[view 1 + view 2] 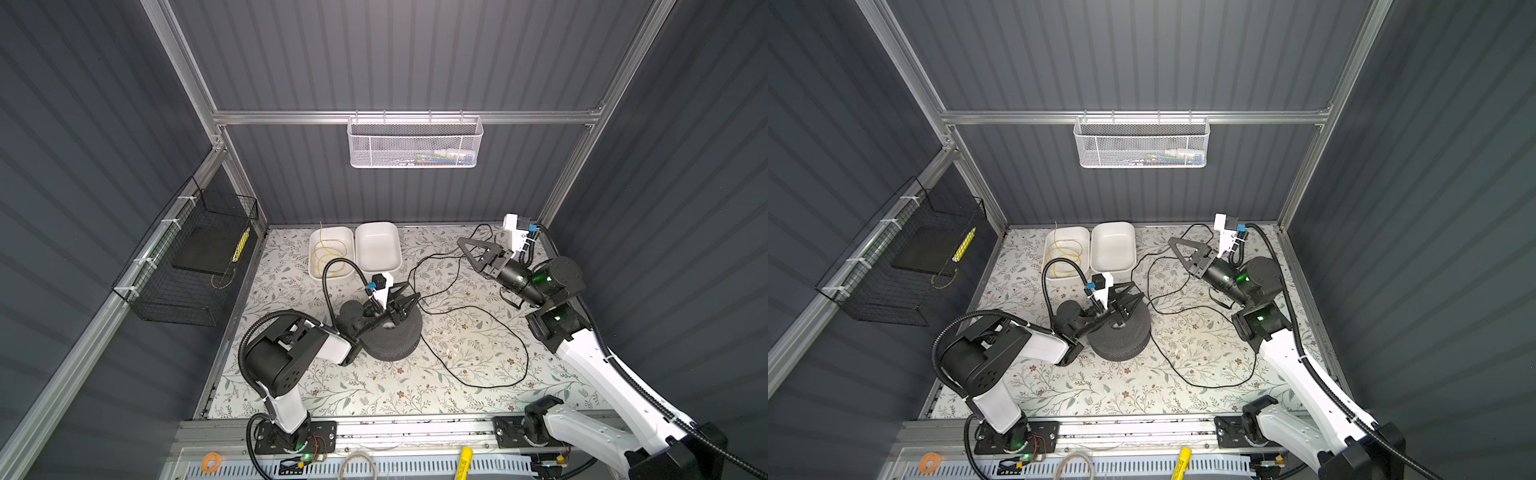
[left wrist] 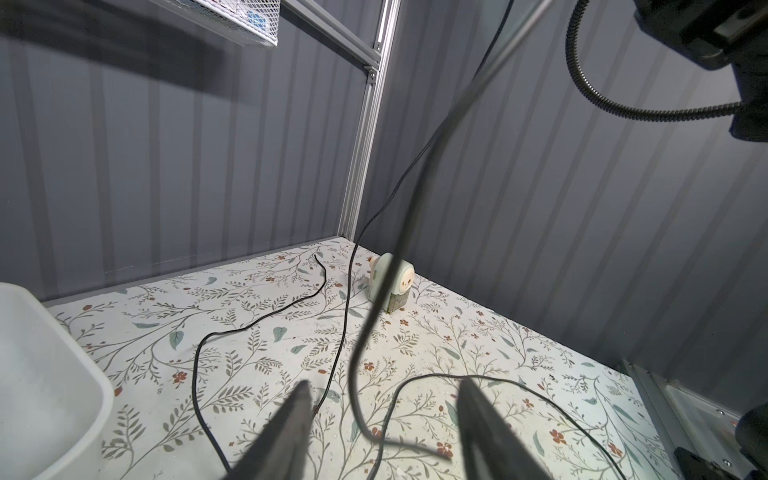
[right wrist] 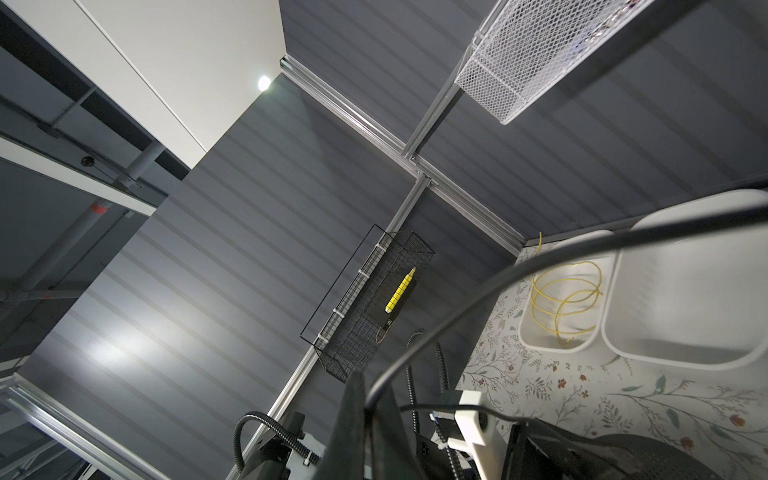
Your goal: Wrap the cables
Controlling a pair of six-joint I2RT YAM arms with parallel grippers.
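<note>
Next, my right gripper will move outward and down over the back of the floral table and release the piece of cord, since it holds the cord high above the table.
The cables are one thin black cord lying in loose loops over the floral table's right half. My right gripper hangs above the back right and is shut on a strand of the cord, which rises out from between its tips. My left gripper sits over a round black perforated drum. In the left wrist view it stands open, and a blurred strand of the cord hangs between its fingers without being pinched.
Two white tubs stand at the back: one holds a yellow wire coil, the other holds nothing. A small cream-coloured device sits in the back right corner. Wire baskets hang on the left and back walls.
</note>
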